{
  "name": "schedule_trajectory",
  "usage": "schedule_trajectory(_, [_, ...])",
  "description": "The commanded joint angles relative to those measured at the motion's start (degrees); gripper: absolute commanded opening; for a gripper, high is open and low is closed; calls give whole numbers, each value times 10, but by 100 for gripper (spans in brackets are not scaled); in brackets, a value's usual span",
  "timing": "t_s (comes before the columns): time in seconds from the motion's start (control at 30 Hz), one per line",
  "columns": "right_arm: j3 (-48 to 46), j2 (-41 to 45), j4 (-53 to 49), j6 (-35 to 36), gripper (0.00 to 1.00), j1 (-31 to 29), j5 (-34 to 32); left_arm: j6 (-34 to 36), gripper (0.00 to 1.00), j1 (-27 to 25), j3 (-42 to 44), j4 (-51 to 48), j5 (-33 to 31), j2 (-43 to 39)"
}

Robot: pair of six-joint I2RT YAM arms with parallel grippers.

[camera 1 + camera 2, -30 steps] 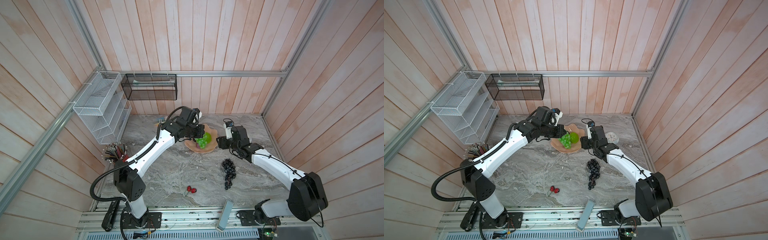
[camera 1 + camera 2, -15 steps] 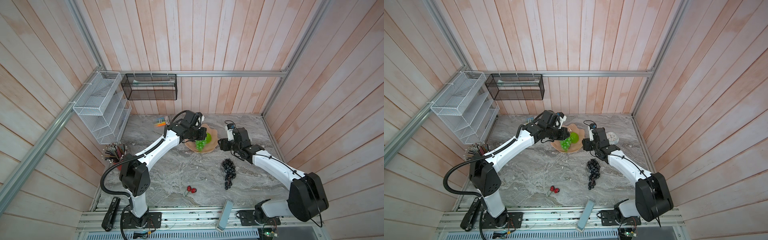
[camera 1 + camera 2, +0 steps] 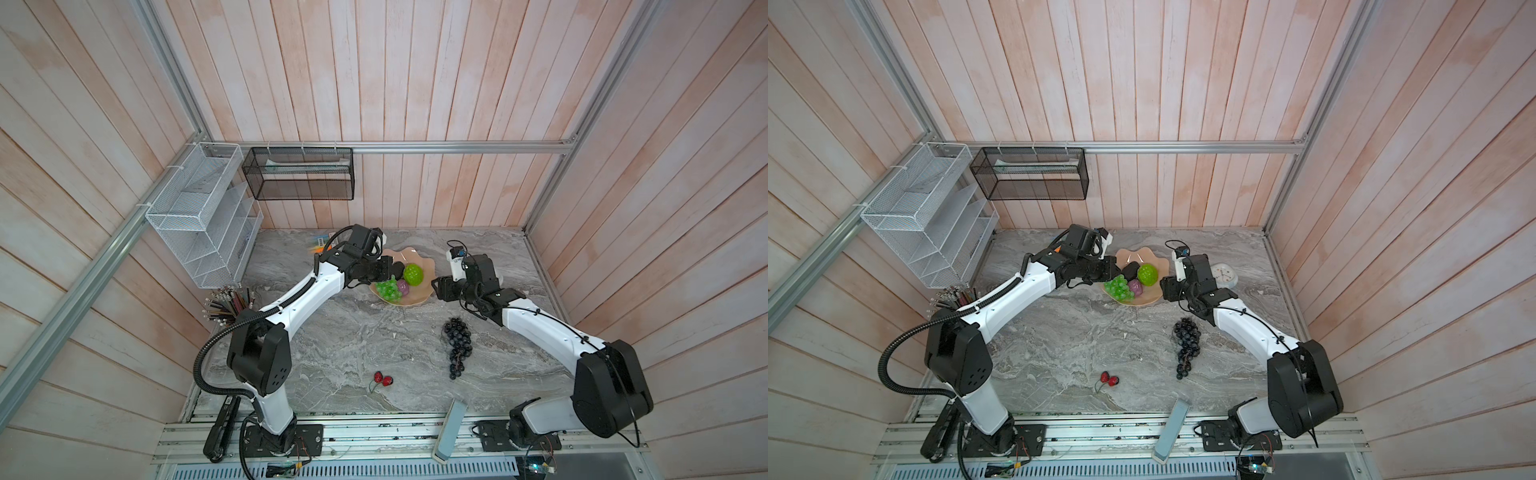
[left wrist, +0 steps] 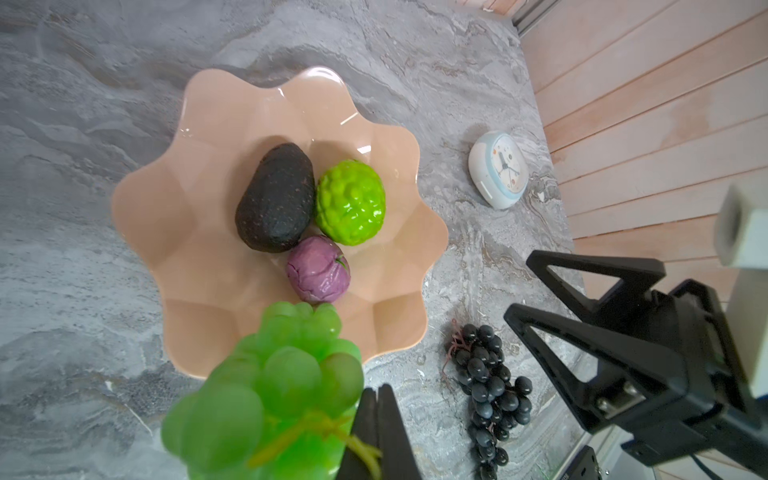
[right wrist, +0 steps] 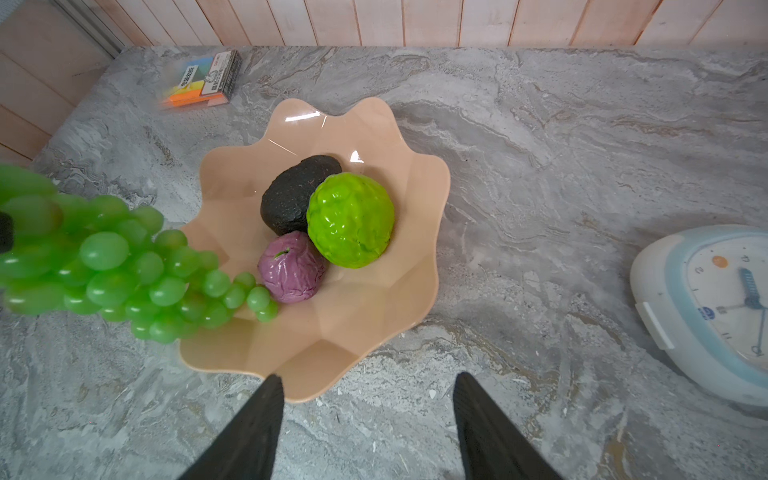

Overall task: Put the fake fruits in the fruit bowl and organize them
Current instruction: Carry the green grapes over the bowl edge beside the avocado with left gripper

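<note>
The bowl's bare side (image 4: 196, 209) lies outward of and below the left gripper. The left gripper eases outward and down beside the black oval (image 4: 276, 197) next and releases the stem.
The peach-pink fruit bowl (image 3: 415, 300) (image 4: 199, 232) (image 5: 374, 291) holds a black oval (image 4: 276, 197), a bright green bumpy ball (image 4: 350, 202) and a small purple ball (image 4: 318, 269). My left gripper (image 4: 377, 399) (image 3: 383, 270) is shut on the stem of the green grape bunch (image 3: 389, 289) (image 5: 112, 270), which hangs over the bowl's left rim. My right gripper (image 5: 365, 384) (image 3: 436, 289) stands open and empty just outside the bowl's right rim. The dark purple grape bunch (image 3: 457, 345) and the red cherry pair (image 3: 383, 379) lie on the table nearer the front.
A small white clock (image 3: 1224, 275) (image 5: 715, 307) lies right of the bowl, behind my right arm. A sticky-note pack (image 5: 203, 79) sits at the back left. A pencil cup (image 3: 226, 303), a white wire rack (image 3: 203, 216) and a black mesh basket (image 3: 299, 174) line the left and back.
My left gripper has carried the green grape bunch a little leftward, from over the bowl's middle to its left rim. The right arm has barely moved.
</note>
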State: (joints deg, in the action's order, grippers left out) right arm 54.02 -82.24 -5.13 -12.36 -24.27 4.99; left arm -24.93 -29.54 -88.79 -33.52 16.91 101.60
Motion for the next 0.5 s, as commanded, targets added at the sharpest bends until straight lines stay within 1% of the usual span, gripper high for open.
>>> schedule_trajectory(0.0, [23,-11,-3,7,65,1,14,20,0,12,-5,25,1,11])
schedule_trajectory(0.2, [33,-25,-9,9,65,-2,21,46,0,34,-51,19,29,67])
schedule_trajectory(0.47, [30,-34,-11,9,65,-7,24,71,0,41,-103,18,18,127])
